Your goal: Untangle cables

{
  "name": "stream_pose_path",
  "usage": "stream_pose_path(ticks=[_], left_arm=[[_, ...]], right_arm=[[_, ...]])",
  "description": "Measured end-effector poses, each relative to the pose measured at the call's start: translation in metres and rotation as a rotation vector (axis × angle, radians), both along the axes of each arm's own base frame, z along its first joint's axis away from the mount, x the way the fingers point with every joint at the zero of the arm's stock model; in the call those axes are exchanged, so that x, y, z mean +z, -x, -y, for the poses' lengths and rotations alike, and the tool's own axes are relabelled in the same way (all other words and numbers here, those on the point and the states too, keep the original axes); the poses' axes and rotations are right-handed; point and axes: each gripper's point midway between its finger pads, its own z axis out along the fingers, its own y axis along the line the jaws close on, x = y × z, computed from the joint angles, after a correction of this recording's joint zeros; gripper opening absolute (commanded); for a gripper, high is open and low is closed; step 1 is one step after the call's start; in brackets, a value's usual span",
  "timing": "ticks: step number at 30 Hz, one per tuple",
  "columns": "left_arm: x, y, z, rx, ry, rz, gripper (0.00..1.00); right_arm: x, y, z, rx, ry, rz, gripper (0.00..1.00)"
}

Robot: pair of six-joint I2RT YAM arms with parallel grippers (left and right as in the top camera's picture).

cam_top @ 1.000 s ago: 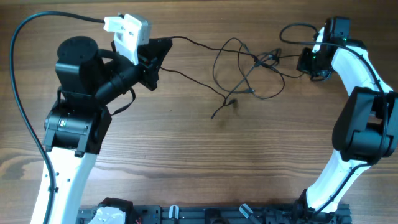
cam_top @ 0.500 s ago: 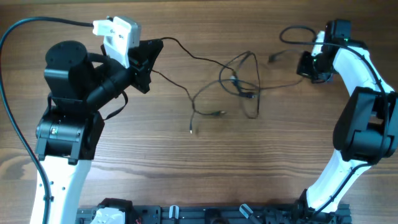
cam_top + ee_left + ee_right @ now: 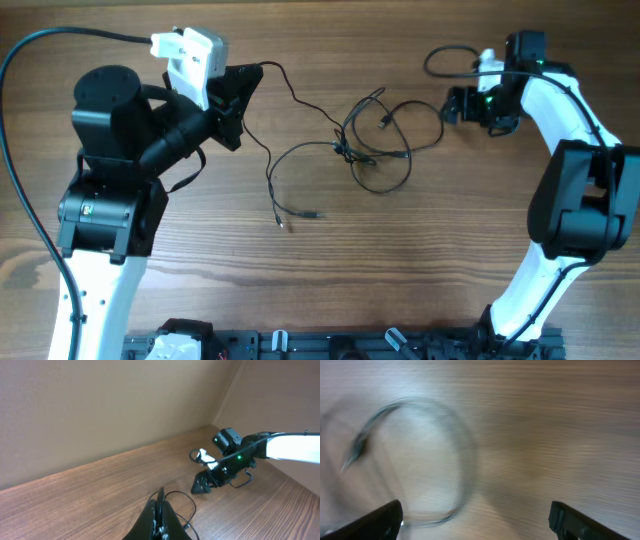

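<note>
The robot's left gripper will next go down toward the wood and tilt its fingers down, before it opens on the piece of cable.
The cables (image 3: 372,152) lie as thin black wires in a loose knot at mid-table. One strand runs left and up into my left gripper (image 3: 258,74), which is shut on it. Another strand trails down to a small plug end (image 3: 312,214). In the left wrist view the left gripper (image 3: 160,510) pinches that strand, and a cable loop (image 3: 192,502) lies just beyond it. My right gripper (image 3: 450,104) stands open just right of the knot. Its wide-apart fingers (image 3: 382,520) frame a blurred cable loop (image 3: 465,465) on the wood, with nothing between them.
A thicker black robot lead (image 3: 440,55) loops behind the right wrist. The left arm's own thick cable (image 3: 40,45) arcs at the far left. A black rack (image 3: 330,345) runs along the table's near edge.
The right gripper has opened and let go of the cable, shifting left toward the knot. The cables slackened and slid left. The left arm pulled its strand left, then held still.
</note>
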Motion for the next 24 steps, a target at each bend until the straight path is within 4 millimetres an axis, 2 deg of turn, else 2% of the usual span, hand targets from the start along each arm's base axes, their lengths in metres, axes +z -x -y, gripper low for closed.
stream_pose_path(ticks=[4, 7, 11, 13, 20, 24], left_arm=[[-0.006, -0.008, 0.001, -0.002, -0.008, -0.009, 0.04], [-0.013, -0.025, 0.004, -0.003, -0.013, -0.001, 0.04], [-0.035, -0.044, 0.007, -0.008, -0.019, -0.055, 0.04], [-0.039, -0.047, 0.011, -0.03, -0.012, -0.064, 0.04], [-0.019, -0.046, 0.017, -0.062, 0.035, -0.003, 0.04], [-0.006, -0.037, 0.016, -0.067, 0.046, 0.029, 0.04]], right_arm=[[0.014, 0.038, -0.066, 0.377, -0.206, 0.001, 0.95], [0.022, 0.053, -0.095, 0.543, -0.285, 0.031, 0.95], [0.036, 0.071, -0.13, 0.721, -0.398, 0.092, 0.96], [0.038, 0.073, -0.15, 0.799, -0.405, 0.133, 0.93], [0.03, 0.059, -0.205, 0.903, -0.295, 0.23, 0.91], [0.026, 0.048, -0.21, 0.87, -0.236, 0.248, 0.89]])
